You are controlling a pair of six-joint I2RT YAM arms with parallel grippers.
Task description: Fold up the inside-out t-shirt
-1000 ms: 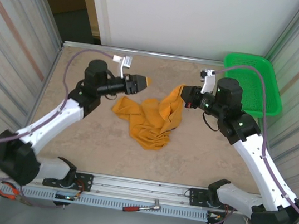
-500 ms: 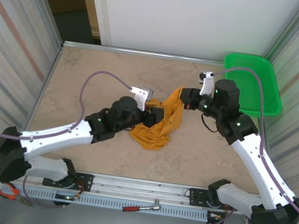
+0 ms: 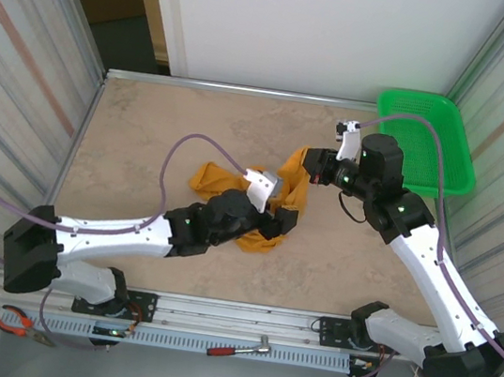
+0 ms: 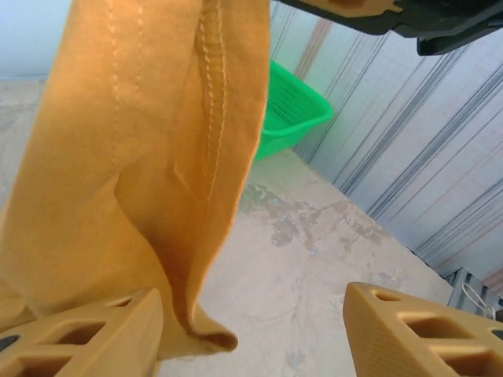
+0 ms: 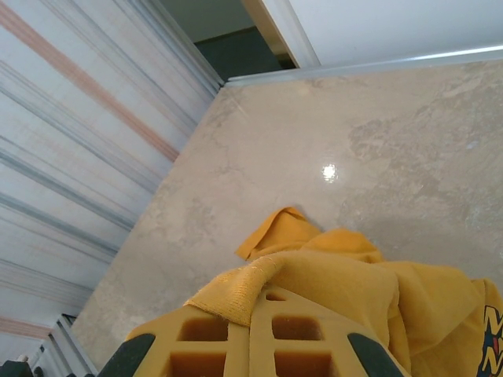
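I will raise my right gripper next, then carry the ribbed edge away from my base toward the table's far edge and let go of it.
The mustard-orange inside-out t-shirt (image 3: pixel 292 190) hangs bunched from my right gripper (image 3: pixel 307 159), which is shut on a ribbed edge of it (image 5: pixel 244 294) above the table's middle. The rest trails onto the table toward the left (image 3: pixel 208 178). A sliver of blue print (image 5: pixel 493 345) shows at the right wrist view's lower right corner. My left gripper (image 3: pixel 282 222) is low beside the hanging cloth, open. In the left wrist view a stitched hem (image 4: pixel 212 118) drops past the left finger (image 4: pixel 86 338), and the right finger (image 4: pixel 416 334) stands well apart over bare table.
A green basket (image 3: pixel 427 139) sits at the back right corner, also in the left wrist view (image 4: pixel 292 110). Corrugated walls (image 3: pixel 20 88) close both sides. Pliers (image 3: pixel 18 324) and a red-handled tool (image 3: pixel 238 348) lie on the front rail.
My left arm has swung from the back left to the table's middle, low beside the hanging shirt, and its jaws have widened a little. The right gripper holds its raised grip unchanged.
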